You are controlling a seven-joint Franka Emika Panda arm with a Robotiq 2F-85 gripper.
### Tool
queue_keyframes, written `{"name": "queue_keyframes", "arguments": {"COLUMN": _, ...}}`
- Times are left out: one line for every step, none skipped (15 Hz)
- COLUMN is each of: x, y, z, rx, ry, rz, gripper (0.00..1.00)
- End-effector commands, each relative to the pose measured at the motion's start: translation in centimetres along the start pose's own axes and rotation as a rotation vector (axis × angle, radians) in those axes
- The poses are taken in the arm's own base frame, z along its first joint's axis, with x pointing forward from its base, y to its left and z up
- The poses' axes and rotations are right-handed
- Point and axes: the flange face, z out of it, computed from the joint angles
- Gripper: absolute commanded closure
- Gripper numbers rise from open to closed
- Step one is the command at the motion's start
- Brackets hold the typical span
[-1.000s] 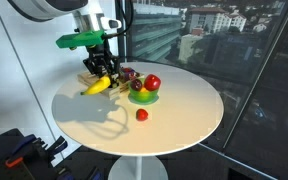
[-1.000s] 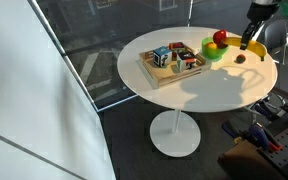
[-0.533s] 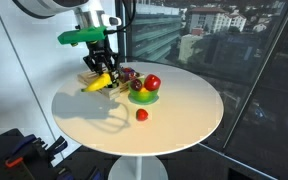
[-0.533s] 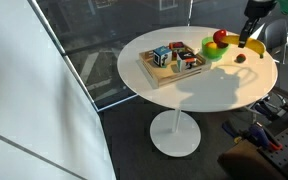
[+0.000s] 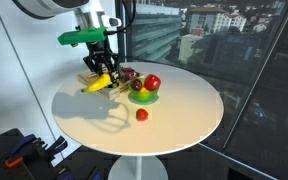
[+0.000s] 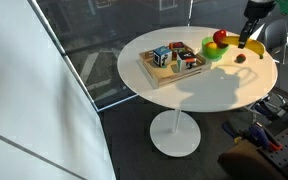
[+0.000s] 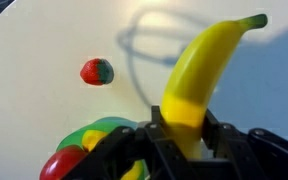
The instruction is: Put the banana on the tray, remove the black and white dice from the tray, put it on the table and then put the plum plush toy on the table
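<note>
The banana should be released on the tray's bare strip point(image 6: 171, 72), since blocks crowd the rest of the tray. My gripper should next go across the table past the green bowl and then down to that strip.
My gripper point(image 5: 104, 68) is shut on the yellow banana point(image 5: 96, 85) and holds it above the white table point(image 5: 174, 120), next to the green bowl. In the wrist view the banana point(image 7: 202, 65) sticks out between the fingers point(image 7: 220, 132). The light-wood tray point(image 6: 155, 78) lies on the table, right by the green bowl. The black and white dice point(image 6: 161, 57) sits on the tray with other small blocks.
A round green bowl point(image 5: 142, 97) with red and yellow fruits stands near the gripper, also in the wrist view point(image 7: 106, 130). A small red fruit point(image 5: 141, 115) lies loose on the table. Glass walls stand close behind the table.
The gripper has moved the banana slightly compared with one second ago. Since half a second ago nothing has visibly moved.
</note>
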Motion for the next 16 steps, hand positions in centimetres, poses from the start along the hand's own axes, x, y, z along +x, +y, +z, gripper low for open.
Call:
{"name": "queue_keyframes", "arguments": {"x": 1.7, "y": 0.0, "z": -0.4, "rx": -0.004, "ry": 0.010, "rz": -0.019, "gripper": 0.84}}
{"name": "queue_keyframes", "arguments": {"x": 2.3, "y": -0.2, "z": -0.6, "rx": -0.007, "ry": 0.015, "rz": -0.031, "gripper": 0.84}}
{"name": "queue_keyframes", "arguments": {"x": 3.1, "y": -0.6, "z": -0.9, "rx": -0.013, "ry": 0.019, "rz": -0.049, "gripper": 0.84}}
{"name": "queue_keyframes", "arguments": {"x": 3.8, "y": -1.0, "z": -1.0, "rx": -0.017, "ry": 0.023, "rz": -0.067, "gripper": 0.84}}
{"name": "queue_keyframes", "arguments": {"x": 4.9, "y": -1.7, "z": -1.3, "rx": -0.030, "ry": 0.031, "rz": -0.093, "gripper": 0.84}}
{"name": "queue_keyframes", "arguments": {"x": 5.8, "y": -2.3, "z": -1.5, "rx": -0.036, "ry": 0.037, "rz": -0.120, "gripper": 0.84}}
{"name": "queue_keyframes", "arguments": {"x": 6.8, "y": -2.9, "z": -1.7, "rx": -0.041, "ry": 0.039, "rz": -0.143, "gripper": 0.84}}
{"name": "queue_keyframes", "arguments": {"x": 7.8, "y": -3.6, "z": -1.8, "rx": -0.044, "ry": 0.040, "rz": -0.168, "gripper": 0.84}}
{"name": "queue_keyframes", "arguments": {"x": 8.7, "y": -4.2, "z": -1.8, "rx": -0.052, "ry": 0.045, "rz": -0.190, "gripper": 0.84}}
{"name": "queue_keyframes", "arguments": {"x": 9.6, "y": -4.8, "z": -1.8, "rx": -0.053, "ry": 0.044, "rz": -0.211, "gripper": 0.84}}
{"name": "queue_keyframes", "arguments": {"x": 10.5, "y": -5.3, "z": -1.6, "rx": -0.056, "ry": 0.039, "rz": -0.228, "gripper": 0.84}}
{"name": "queue_keyframes", "arguments": {"x": 11.4, "y": -5.9, "z": -1.5, "rx": -0.062, "ry": 0.041, "rz": -0.251, "gripper": 0.84}}
{"name": "queue_keyframes", "arguments": {"x": 12.1, "y": -6.4, "z": -1.2, "rx": -0.067, "ry": 0.037, "rz": -0.274, "gripper": 0.84}}
{"name": "queue_keyframes", "arguments": {"x": 12.8, "y": -6.9, "z": -1.0, "rx": -0.075, "ry": 0.036, "rz": -0.294, "gripper": 0.84}}
{"name": "queue_keyframes", "arguments": {"x": 13.6, "y": -7.4, "z": -0.7, "rx": -0.082, "ry": 0.034, "rz": -0.317, "gripper": 0.84}}
{"name": "queue_keyframes", "arguments": {"x": 14.3, "y": -7.8, "z": -0.5, "rx": -0.088, "ry": 0.032, "rz": -0.336, "gripper": 0.84}}
